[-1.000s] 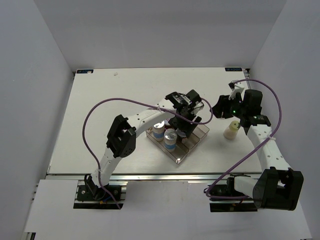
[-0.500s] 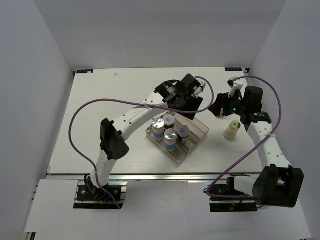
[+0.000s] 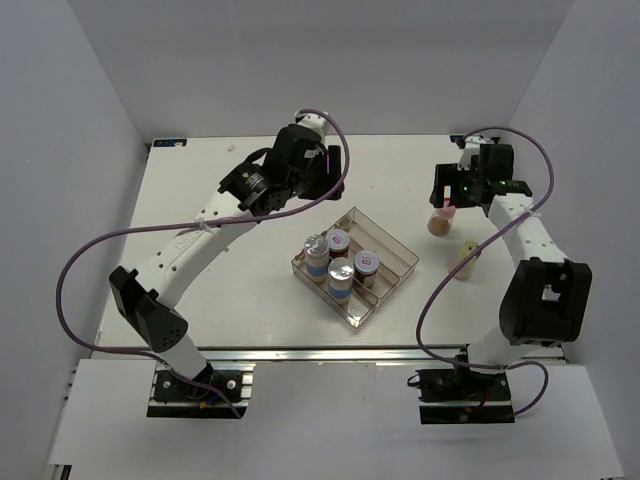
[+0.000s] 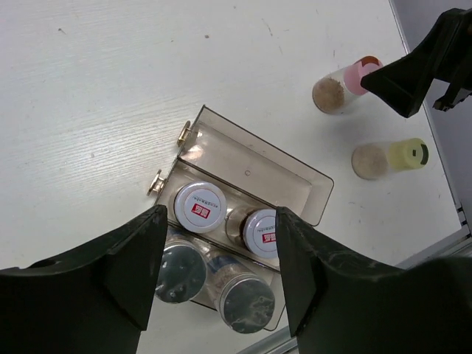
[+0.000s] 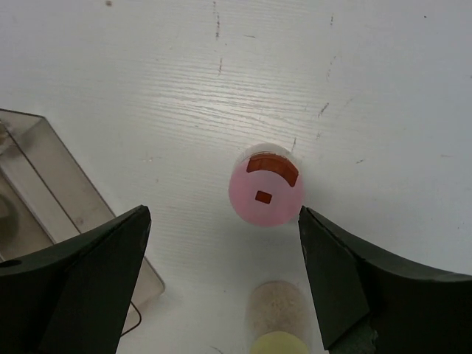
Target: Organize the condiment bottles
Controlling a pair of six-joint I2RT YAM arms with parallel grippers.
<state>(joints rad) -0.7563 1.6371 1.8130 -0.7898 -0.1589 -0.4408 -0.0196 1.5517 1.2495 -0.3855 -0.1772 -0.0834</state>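
Observation:
I will move my right gripper down around the pink cap (image 3: 446,211) (image 5: 265,193) next, going gently to the right in the wrist view, because the cap is below the gripper and closer to the finger on that side.
The clear tray (image 3: 392,250) holds two silver-capped jars (image 3: 317,247) (image 3: 341,270) and two brown jars with red-marked lids (image 3: 338,239) (image 3: 366,262). All of them also show in the left wrist view (image 4: 199,208). The pink-capped jar (image 3: 440,220) and the yellow-capped jar (image 3: 466,258) stand on the table right of the tray. My left gripper (image 3: 322,165) is open and empty, high behind the tray. My right gripper (image 3: 447,192) is open above the pink-capped jar (image 5: 267,194), whose cap sits between the fingers, nearer the right one.
The tray's right compartment (image 4: 254,166) holds nothing. The yellow-capped jar (image 5: 284,324) stands close in front of the pink one. The tray's corner (image 5: 51,184) lies left of my right gripper. White walls close in the table on three sides.
My left gripper has lifted off the tray and swung back and to the left, empty. My right gripper has moved toward the back, over the pink-capped jar.

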